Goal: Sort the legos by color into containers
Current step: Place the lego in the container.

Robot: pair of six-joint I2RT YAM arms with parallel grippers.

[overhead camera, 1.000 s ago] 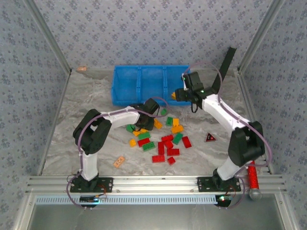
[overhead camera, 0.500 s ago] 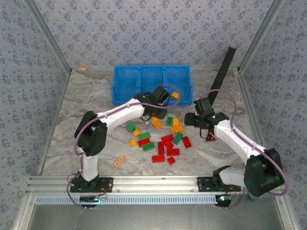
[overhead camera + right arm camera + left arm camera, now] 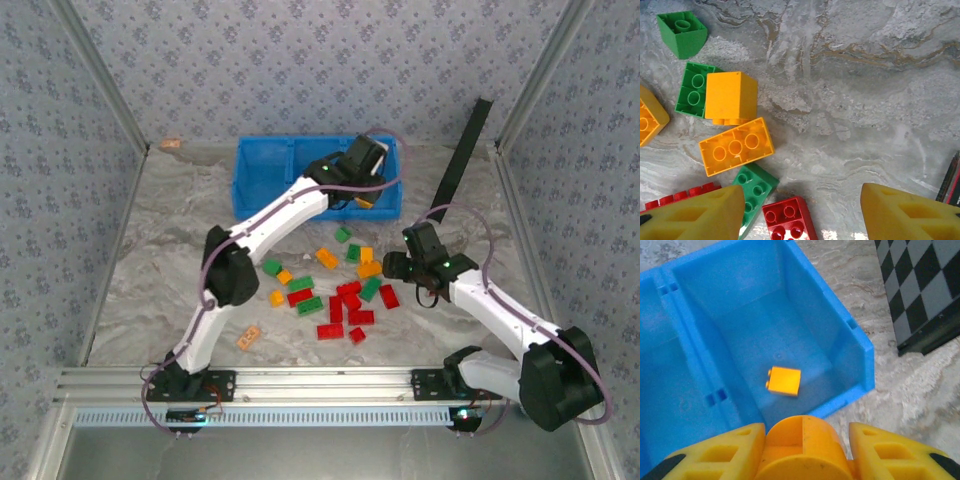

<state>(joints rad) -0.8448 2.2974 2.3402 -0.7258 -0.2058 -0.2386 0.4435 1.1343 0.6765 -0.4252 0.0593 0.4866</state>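
The robot's left gripper will lower past the near side of the tray's section toward the section's bottom and release the matching lego, since an orange-yellow lego already lies on that bottom.
The blue bin tray (image 3: 241, 182) stands at the back of the table. My left gripper (image 3: 366, 198) hangs over the near wall of its right compartment (image 3: 855, 340), shut on a rounded orange-yellow lego (image 3: 802, 445). One orange-yellow lego (image 3: 783, 381) lies on that compartment's floor. Loose red (image 3: 350, 300), green (image 3: 300, 285) and orange-yellow (image 3: 370, 268) legos lie scattered mid-table. My right gripper (image 3: 398, 270) hovers open at the right side of this pile. Below it (image 3: 800, 220) lie a red brick (image 3: 790, 220), a green brick (image 3: 752, 187) and a long orange-yellow brick (image 3: 736, 146).
A black checkered board (image 3: 465, 150) leans against the back right wall, close to the bin. A pale peach flat piece (image 3: 248, 338) lies near the front left. A dark red-edged object (image 3: 952, 180) sits just right of my right gripper.
The left arm lifted from the pile and swung up to the bin's right compartment with an orange-yellow lego. The right arm left that compartment and came down to the pile's right side.
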